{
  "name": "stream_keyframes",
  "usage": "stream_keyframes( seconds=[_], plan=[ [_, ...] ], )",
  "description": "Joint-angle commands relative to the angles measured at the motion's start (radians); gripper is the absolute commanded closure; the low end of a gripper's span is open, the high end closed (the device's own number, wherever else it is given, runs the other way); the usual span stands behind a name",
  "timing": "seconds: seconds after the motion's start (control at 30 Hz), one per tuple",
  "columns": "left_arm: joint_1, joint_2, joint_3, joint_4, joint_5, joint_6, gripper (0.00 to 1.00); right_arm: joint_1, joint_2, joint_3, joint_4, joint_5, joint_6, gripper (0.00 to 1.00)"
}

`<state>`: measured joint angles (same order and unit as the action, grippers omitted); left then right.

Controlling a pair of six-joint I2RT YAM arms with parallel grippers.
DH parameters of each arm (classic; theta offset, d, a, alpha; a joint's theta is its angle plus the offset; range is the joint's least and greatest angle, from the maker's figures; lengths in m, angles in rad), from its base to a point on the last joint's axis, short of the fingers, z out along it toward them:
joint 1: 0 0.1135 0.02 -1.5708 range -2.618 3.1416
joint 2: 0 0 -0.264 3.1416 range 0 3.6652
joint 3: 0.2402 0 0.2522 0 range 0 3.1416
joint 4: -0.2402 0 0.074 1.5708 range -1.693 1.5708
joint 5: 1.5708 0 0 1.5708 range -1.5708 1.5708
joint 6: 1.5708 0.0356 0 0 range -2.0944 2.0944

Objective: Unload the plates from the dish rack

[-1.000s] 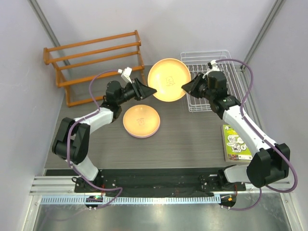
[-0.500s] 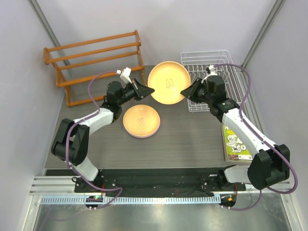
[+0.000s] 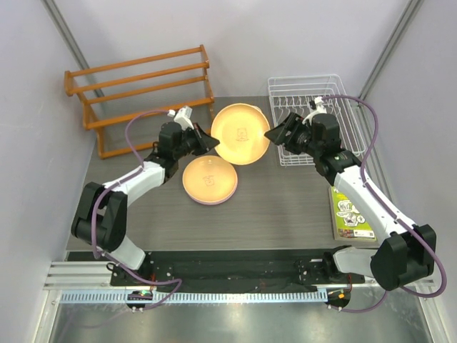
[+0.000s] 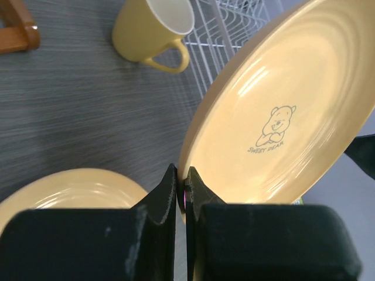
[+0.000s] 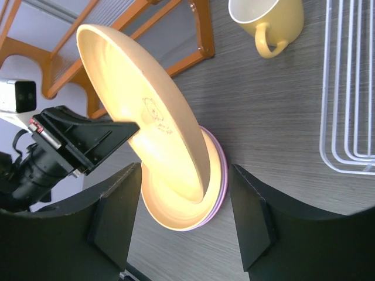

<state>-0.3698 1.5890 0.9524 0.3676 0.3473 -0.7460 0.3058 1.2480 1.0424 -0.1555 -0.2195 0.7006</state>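
My left gripper moves its plate back and down onto the stack of plates next and releases it there, since a matching plate already tops the stack.
An orange-yellow plate [image 3: 240,133] with a bear print hangs tilted above the table. My left gripper [image 3: 207,143] is shut on its left rim; in the left wrist view the jaws [image 4: 183,187] pinch the plate's [image 4: 281,117] edge. My right gripper [image 3: 275,134] stands open just off the plate's right edge. In the right wrist view its fingers [image 5: 186,175] are spread wide and the plate [image 5: 135,99] touches neither. Below lies a stack of plates [image 3: 209,180], orange-yellow on top with a lilac rim [image 5: 220,170] under it. The white dish rack [image 3: 314,118] stands behind the right gripper.
An orange wooden slatted rack [image 3: 143,89] stands at the back left. A small yellow mug [image 5: 269,20] sits on the table between the two racks, hidden by the plate in the top view. A green booklet [image 3: 350,212] lies by the right arm.
The right gripper has opened and let go of the plate. The left gripper has shut on the rim and carried the plate left and lower, toward the stack.
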Motion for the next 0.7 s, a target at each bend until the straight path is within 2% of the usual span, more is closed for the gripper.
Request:
stream_keyframes(
  seconds=[0.0,0.07,0.2,0.3,0.4,0.67],
  plan=[
    [0.005,-0.093,0.034,-0.169,-0.08,0.074,1.0,-0.001,-0.038,0.041,-0.024,0.055,-0.053,0.33],
    [0.005,-0.127,0.045,-0.241,-0.094,0.091,1.0,-0.004,-0.035,0.048,-0.044,0.087,-0.072,0.31],
    [0.012,-0.194,0.046,-0.487,-0.148,0.112,1.0,-0.005,-0.016,0.054,-0.067,0.103,-0.092,0.31],
    [0.025,-0.25,0.031,-0.596,-0.186,0.123,1.0,-0.005,-0.001,0.051,-0.068,0.1,-0.093,0.31],
    [0.038,-0.282,0.017,-0.666,-0.246,0.125,1.0,-0.004,0.013,0.054,-0.069,0.097,-0.101,0.31],
    [0.049,-0.304,-0.035,-0.808,-0.263,0.099,1.0,-0.008,0.031,0.064,-0.076,0.103,-0.116,0.31]
  ],
)
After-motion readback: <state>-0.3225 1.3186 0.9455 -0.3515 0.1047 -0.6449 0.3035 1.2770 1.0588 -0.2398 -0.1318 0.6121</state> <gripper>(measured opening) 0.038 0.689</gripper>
